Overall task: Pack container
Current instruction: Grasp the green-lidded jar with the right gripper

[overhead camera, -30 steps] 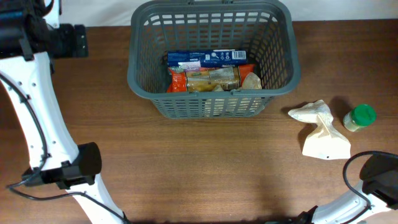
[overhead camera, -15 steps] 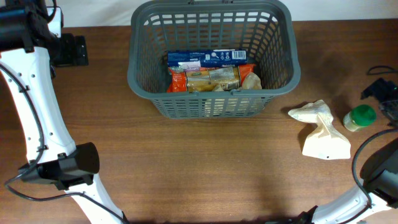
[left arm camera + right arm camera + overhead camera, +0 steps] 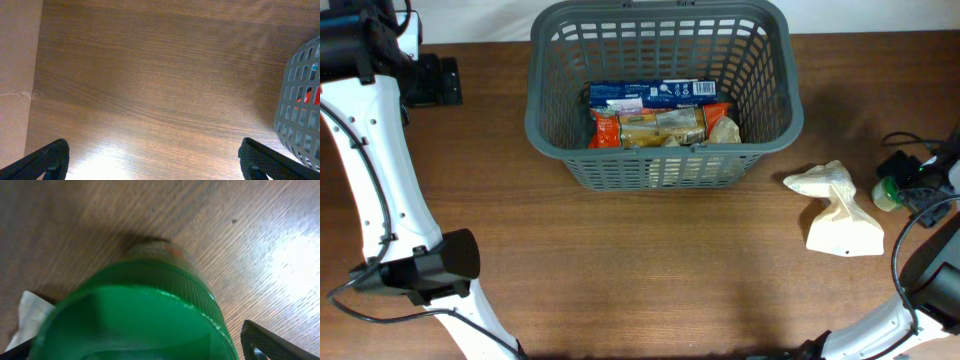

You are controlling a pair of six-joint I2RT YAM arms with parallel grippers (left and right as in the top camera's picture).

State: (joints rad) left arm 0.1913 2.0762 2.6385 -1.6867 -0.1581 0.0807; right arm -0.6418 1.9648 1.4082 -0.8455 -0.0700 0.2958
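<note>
Next, my right gripper moves down past the green lid and closes its fingers on the jar's body (image 3: pixel 884 201) (image 3: pixel 172 251), since that stands below my gripper, under the lid.
The dark grey container (image 3: pixel 660 165) stands at the back middle of the table and holds a blue box (image 3: pixel 655 93) and orange and tan food packets (image 3: pixel 655 127). Its slotted side shows in the left wrist view (image 3: pixel 302 100). A green-lidded jar (image 3: pixel 886 193) stands at the right, its lid filling the right wrist view (image 3: pixel 135 310). My right gripper (image 3: pixel 912 172) is open, its fingers (image 3: pixel 135 347) on either side of the jar's lid. My left gripper (image 3: pixel 430 80) hangs open and empty (image 3: pixel 157 162) over bare table, left of the container.
A crumpled white bag (image 3: pixel 835 212) lies just left of the jar; its corner shows in the right wrist view (image 3: pixel 27 315). The table's left edge (image 3: pixel 35 95) is near my left gripper. Black cables (image 3: pixel 925 215) trail by the right arm.
My right gripper has come in from the right edge and moved down over the green-lidded jar. The left arm shifted slightly, then stayed still.
</note>
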